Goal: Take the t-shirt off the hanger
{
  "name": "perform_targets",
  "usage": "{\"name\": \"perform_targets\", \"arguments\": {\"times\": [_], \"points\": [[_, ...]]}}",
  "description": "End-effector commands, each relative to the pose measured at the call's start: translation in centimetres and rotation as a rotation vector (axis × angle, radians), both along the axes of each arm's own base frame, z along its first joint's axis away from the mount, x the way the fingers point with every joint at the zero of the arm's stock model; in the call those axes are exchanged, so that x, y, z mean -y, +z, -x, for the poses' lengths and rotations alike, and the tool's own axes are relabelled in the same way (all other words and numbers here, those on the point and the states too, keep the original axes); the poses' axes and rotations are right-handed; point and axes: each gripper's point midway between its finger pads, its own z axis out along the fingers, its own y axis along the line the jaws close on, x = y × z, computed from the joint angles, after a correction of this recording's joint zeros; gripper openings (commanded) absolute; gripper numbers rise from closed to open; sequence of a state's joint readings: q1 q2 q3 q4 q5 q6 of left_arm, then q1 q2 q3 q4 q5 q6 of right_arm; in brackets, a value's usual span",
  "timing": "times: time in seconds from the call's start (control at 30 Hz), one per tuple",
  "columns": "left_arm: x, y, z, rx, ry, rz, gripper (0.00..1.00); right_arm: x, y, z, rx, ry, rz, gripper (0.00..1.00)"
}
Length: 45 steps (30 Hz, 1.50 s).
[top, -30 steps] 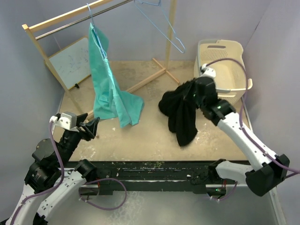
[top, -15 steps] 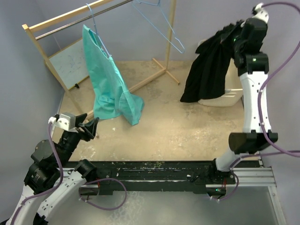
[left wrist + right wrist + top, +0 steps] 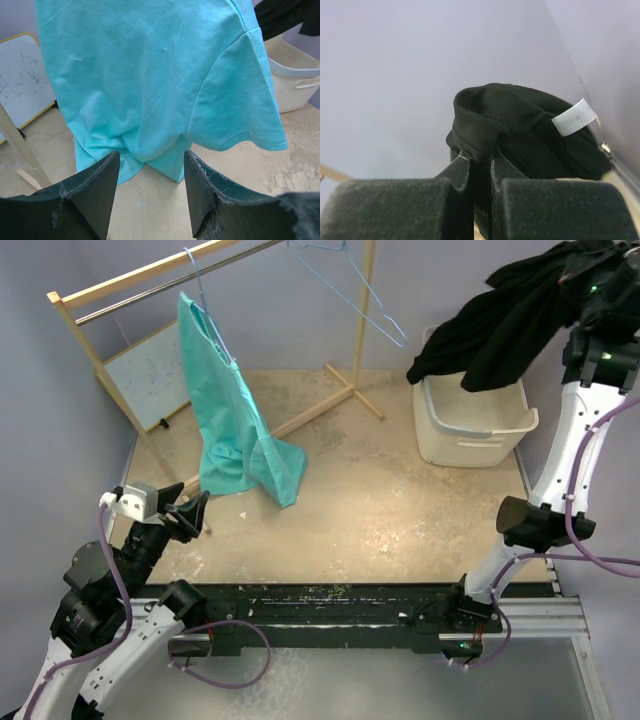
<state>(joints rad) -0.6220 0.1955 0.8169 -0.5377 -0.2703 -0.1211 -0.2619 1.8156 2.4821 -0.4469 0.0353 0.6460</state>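
Observation:
The right gripper tips down toward the white basket's open inside next and releases the black t-shirt, because the t-shirt's loose end hangs out past the basket's rim by the rack.
A teal t-shirt hangs on a thin blue hanger at the left of the wooden rack, its hem bunched on the table. My left gripper stands open low in front of that hem, nothing between its fingers. A black t-shirt dangles high over the basket. My right gripper is shut on its bunched collar edge; in the top view the cloth hides those jaws.
An empty blue hanger hangs at the right end of the rack rail. A whiteboard leans behind the rack at the left. The white basket sits at the table's far right. Grey walls close in around the table.
My right arm has swung up and to the right, carrying the black t-shirt from the middle of the table to high above the basket. The left arm has stayed still.

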Motion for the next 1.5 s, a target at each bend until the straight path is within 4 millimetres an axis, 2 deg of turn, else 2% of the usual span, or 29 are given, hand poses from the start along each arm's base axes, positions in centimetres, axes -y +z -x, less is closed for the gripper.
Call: {"name": "perform_targets", "arguments": {"times": [0.0, 0.1, 0.2, 0.4, 0.5, 0.63, 0.8, 0.9, 1.0, 1.17, 1.2, 1.27, 1.3, 1.33, 1.4, 1.47], "points": [[0.0, 1.1, -0.2, 0.032, 0.011, 0.045, 0.57, 0.9, 11.1, 5.9, 0.345, -0.076, 0.044, 0.0], [0.0, 1.0, -0.2, 0.03, 0.011, 0.042, 0.57, 1.3, 12.3, 7.0, 0.379, -0.084, 0.047, 0.0], [0.0, 1.0, -0.3, 0.029, 0.013, 0.043, 0.57, 1.3, 11.9, 7.0, 0.364, -0.083, 0.053, 0.0], [0.1, 1.0, -0.3, 0.028, 0.007, 0.043, 0.57, 1.2, 6.3, 3.1, 0.208, -0.009, 0.047, 0.0], [0.1, 1.0, -0.2, 0.029, 0.007, 0.043, 0.57, 0.8, 5.1, 1.4, 0.184, 0.039, 0.057, 0.0], [0.0, 1.0, -0.3, 0.029, 0.011, 0.042, 0.57, 0.5, 5.6, -0.1, 0.201, 0.082, 0.075, 0.0], [-0.1, 1.0, -0.3, 0.028, 0.02, 0.044, 0.57, 0.5, 9.6, 2.5, 0.323, 0.034, 0.108, 0.0], [-0.1, 0.9, -0.4, 0.026, 0.018, 0.042, 0.57, 0.5, 9.5, 2.7, 0.314, 0.031, 0.113, 0.0], [0.1, 1.0, -0.3, 0.028, 0.011, 0.043, 0.57, 0.6, 6.1, 0.4, 0.219, 0.07, 0.093, 0.0], [0.2, 1.0, -0.3, 0.028, 0.002, 0.041, 0.57, 0.3, -4.1, -4.3, -0.017, 0.17, -0.011, 0.01], [0.2, 1.0, -0.3, 0.029, 0.002, 0.042, 0.57, -0.1, -6.3, -4.9, -0.069, 0.202, -0.031, 0.1], [0.2, 1.1, -0.2, 0.031, 0.002, 0.043, 0.58, -1.1, -9.9, -5.3, -0.157, 0.267, -0.06, 0.39], [0.2, 1.0, -0.2, 0.03, 0.003, 0.043, 0.6, -1.6, -11.4, -5.2, -0.189, 0.289, -0.071, 0.47], [0.1, 1.1, -0.2, 0.031, 0.004, 0.044, 0.62, -2.2, -12.1, -4.9, -0.206, 0.302, -0.07, 0.52], [0.2, 1.0, -0.3, 0.028, 0.003, 0.043, 0.66, -3.2, -13.3, -3.7, -0.225, 0.309, -0.052, 0.55], [0.3, 1.0, -0.3, 0.027, 0.002, 0.042, 0.69, -5.1, -11.9, -1.8, -0.196, 0.316, -0.017, 0.58]]}}
